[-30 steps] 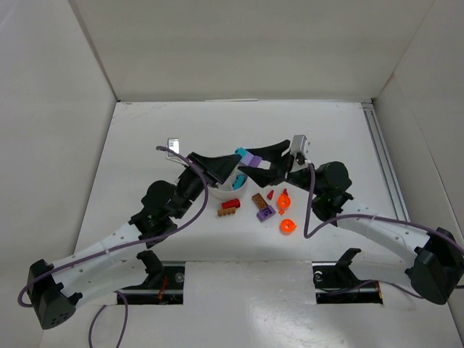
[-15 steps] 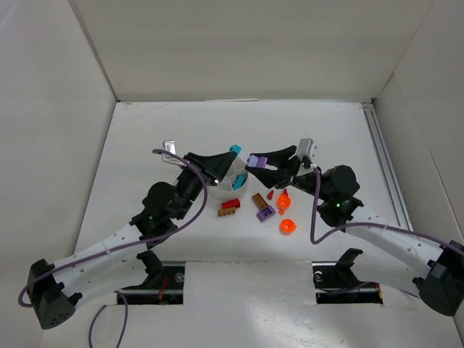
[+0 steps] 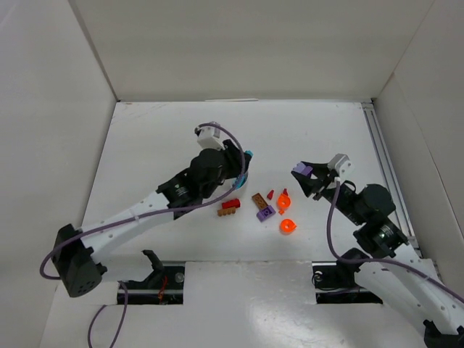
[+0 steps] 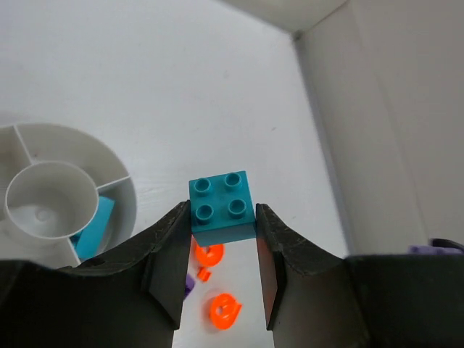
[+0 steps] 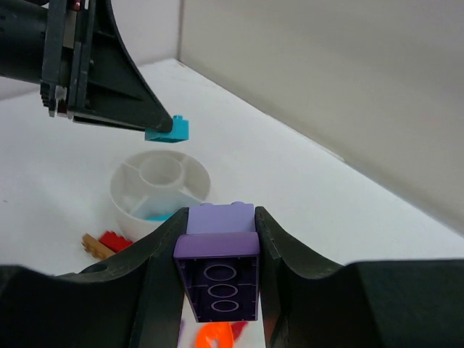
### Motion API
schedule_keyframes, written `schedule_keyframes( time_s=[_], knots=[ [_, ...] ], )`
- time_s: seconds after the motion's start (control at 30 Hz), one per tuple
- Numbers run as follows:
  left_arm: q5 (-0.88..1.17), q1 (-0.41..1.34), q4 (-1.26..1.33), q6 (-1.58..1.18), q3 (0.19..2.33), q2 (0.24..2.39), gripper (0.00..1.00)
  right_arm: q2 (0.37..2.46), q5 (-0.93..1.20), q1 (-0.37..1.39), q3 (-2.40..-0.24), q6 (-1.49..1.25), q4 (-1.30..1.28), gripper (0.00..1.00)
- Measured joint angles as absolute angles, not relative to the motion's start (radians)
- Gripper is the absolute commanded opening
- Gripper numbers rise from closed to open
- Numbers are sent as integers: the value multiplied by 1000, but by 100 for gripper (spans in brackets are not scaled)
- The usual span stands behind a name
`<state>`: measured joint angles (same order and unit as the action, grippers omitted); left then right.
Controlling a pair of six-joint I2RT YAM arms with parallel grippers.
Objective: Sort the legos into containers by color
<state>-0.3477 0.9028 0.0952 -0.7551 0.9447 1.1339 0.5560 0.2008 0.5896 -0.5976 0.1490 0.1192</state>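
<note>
I need to tip my left gripper down and lower it over the white dish's wedge, where another teal brick already lies.
My left gripper (image 4: 221, 217) is shut on a teal brick (image 4: 221, 206) and holds it above the table, just right of the white dish (image 4: 119, 187). Another teal brick (image 4: 94, 226) lies in one wedge of the dish. My right gripper (image 5: 217, 272) is shut on a purple brick (image 5: 217, 250), held in the air to the right of the dish (image 5: 194, 194). In the top view the left gripper (image 3: 249, 155) and its arm cover most of the dish, and the right gripper (image 3: 301, 170) is off to the right.
Loose on the table in front of the dish: a red brick (image 3: 230, 204), a brown brick (image 3: 227, 212), a second brown brick (image 3: 258, 198), a purple brick (image 3: 265, 212), two small red pieces (image 3: 270, 194) and two orange pieces (image 3: 283, 199) (image 3: 287, 225).
The left arm has swung over the dish with the teal brick still held. The right gripper has drawn back to the right, away from the dish, with the purple brick still held.
</note>
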Motion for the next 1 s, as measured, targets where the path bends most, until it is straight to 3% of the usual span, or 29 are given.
schedule_keyframes(
  time_s=[0.27,0.7,0.8,1.0],
  knots=[
    [-329,903,-112,-766,1034,1388,17,447,-19,582,-618,207,-196,6],
    [-356,887,-210,-877,1065,1469,18,434,-151,582,-623,249,-340,6],
    [-367,881,-222,-900,1067,1488,24,442,-156,582,-625,260,-340,7],
    [-373,881,-233,-941,1069,1496,47,459,-161,582,-626,271,-340,9]
  ],
)
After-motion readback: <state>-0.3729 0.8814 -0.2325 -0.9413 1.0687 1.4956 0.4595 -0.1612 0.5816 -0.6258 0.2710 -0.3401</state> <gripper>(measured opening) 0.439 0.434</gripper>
